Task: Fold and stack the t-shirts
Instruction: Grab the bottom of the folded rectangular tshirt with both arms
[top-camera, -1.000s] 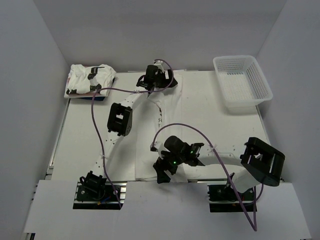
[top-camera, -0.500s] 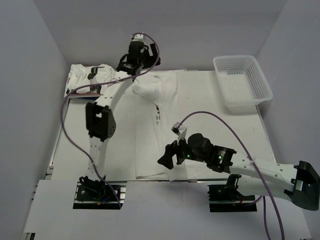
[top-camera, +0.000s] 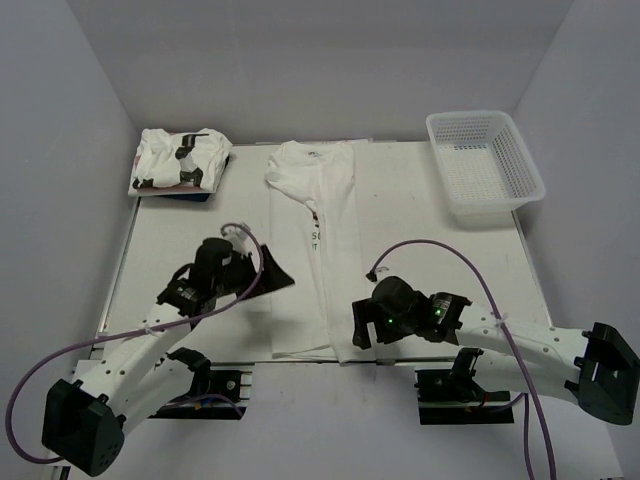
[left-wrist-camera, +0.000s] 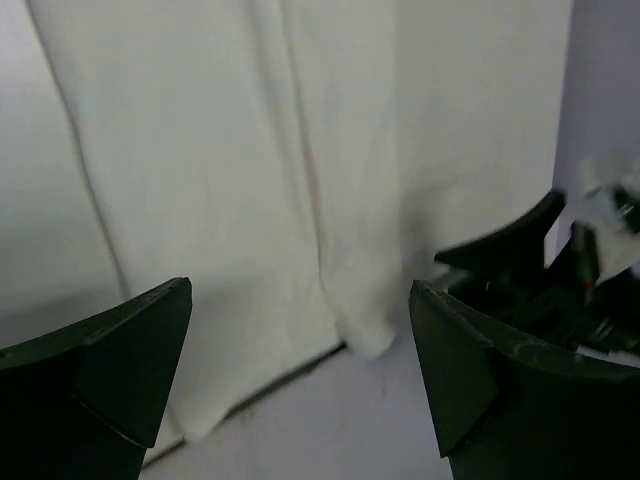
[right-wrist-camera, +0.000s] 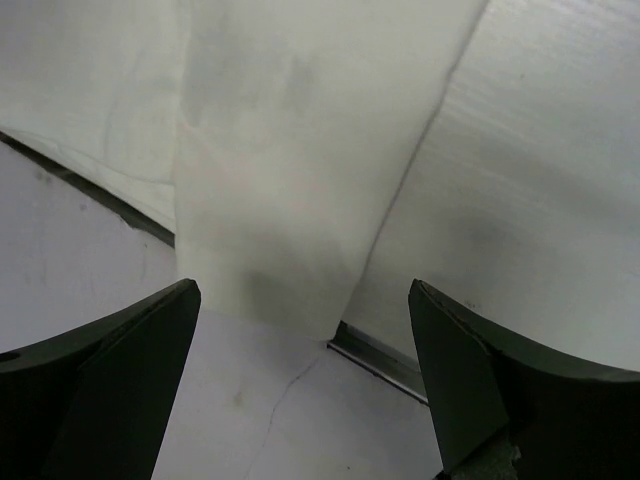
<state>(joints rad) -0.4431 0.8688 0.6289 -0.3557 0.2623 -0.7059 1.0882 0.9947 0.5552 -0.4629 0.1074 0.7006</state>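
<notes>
The other corner of the hem already has my right gripper at it, so my left gripper will move back and down next, onto the hem's free near corner (top-camera: 275, 354) (left-wrist-camera: 192, 430).
A white t-shirt (top-camera: 313, 250) lies folded lengthwise in a long strip down the middle of the table, collar at the far end, dark lettering near its middle. Its near hem shows in the left wrist view (left-wrist-camera: 250, 200) and the right wrist view (right-wrist-camera: 280, 180). A stack of folded t-shirts (top-camera: 180, 162) with black marks sits at the far left corner. My left gripper (top-camera: 278, 275) is open and empty, just left of the strip. My right gripper (top-camera: 358, 328) is open and empty, at the strip's near right edge.
A white mesh basket (top-camera: 485, 165) stands at the far right. The table's near edge (right-wrist-camera: 400, 350) runs just under the shirt's hem. Purple cables loop over both arms. White walls close in the left, back and right.
My left arm has pulled back from the shirt's collar at the far end to the near left of the strip. My right gripper has drawn back right.
</notes>
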